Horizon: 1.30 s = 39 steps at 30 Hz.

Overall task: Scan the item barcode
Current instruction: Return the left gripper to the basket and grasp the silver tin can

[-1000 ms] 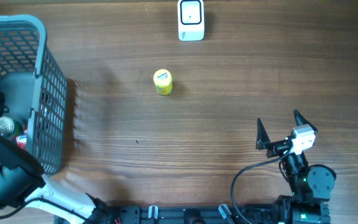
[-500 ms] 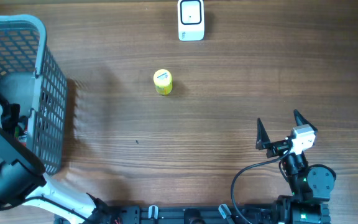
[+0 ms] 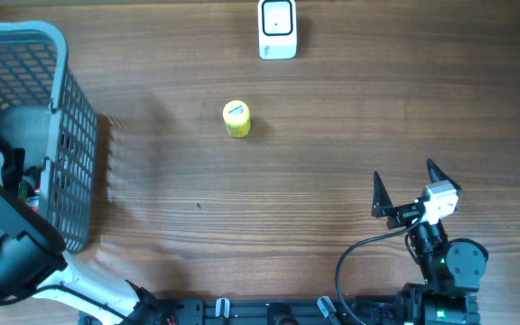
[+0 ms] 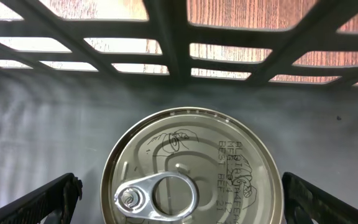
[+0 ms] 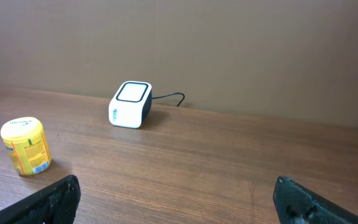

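Note:
I should lower my left gripper past the lid's rim and close onto both sides of the tin can (image 4: 188, 171), since it stands below, between the open fingers.
A silver tin can (image 4: 188, 171) with a pull-tab lid stands upright on the floor of the grey basket (image 3: 57, 45). My left gripper (image 4: 182, 202) is inside the basket, open, with one finger on each side of the can and neither touching it. A small yellow can (image 3: 236, 118) stands on the table, seen at the left (image 5: 26, 146) in the right wrist view. The white barcode scanner (image 3: 277, 29) sits at the far edge, also visible (image 5: 130, 104) from the right wrist. My right gripper (image 3: 404, 171) is open and empty at the near right.
The basket's mesh wall (image 4: 166, 37) rises close behind the tin can. My left arm (image 3: 7, 244) reaches into the basket from the near left corner. Bare wooden table (image 3: 332, 117) lies between the yellow can, the scanner and my right gripper.
My left arm has moved further over the basket, and the tin can seen from overhead a second ago is now covered by it. The right arm has not moved.

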### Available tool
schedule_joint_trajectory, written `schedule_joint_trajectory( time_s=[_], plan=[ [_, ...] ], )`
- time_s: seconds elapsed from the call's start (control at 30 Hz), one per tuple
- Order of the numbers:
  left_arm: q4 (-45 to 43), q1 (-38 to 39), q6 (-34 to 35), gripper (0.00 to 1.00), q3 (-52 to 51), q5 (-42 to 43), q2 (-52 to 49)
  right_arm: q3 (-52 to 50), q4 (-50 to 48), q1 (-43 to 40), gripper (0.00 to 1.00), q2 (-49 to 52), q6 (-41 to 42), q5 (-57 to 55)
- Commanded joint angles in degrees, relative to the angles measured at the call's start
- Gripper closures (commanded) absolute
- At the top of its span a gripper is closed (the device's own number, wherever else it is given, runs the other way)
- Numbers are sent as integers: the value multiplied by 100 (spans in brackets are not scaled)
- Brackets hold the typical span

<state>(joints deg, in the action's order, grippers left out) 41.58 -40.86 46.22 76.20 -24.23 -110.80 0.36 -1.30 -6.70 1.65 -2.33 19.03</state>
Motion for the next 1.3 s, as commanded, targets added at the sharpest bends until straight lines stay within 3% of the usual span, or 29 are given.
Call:
schedule_joint_trajectory(
  time_s=[0.0,0.37,0.47,0.67,0.97,1.27],
  plan=[
    [-39,15,33,0,-52,-140,-76,-7,-26,-13,0,-26,90,-13],
    [-293,15,33,1,-59,-138,-658,-7,-26,-13,0,-26,87,-13],
    [-350,15,33,19,-59,-138,-658,-7,-26,-13,0,-26,85,-13],
    [-372,15,57,24,-59,-7,-658,-7,-26,-13,0,-26,87,-13],
    [-332,15,55,38,-55,1207,-651,-7,-26,-13,0,-26,87,-13],
    [-306,17,52,40,-33,2306,-140,-7,-26,-13,0,-26,87,-13]
  ],
)
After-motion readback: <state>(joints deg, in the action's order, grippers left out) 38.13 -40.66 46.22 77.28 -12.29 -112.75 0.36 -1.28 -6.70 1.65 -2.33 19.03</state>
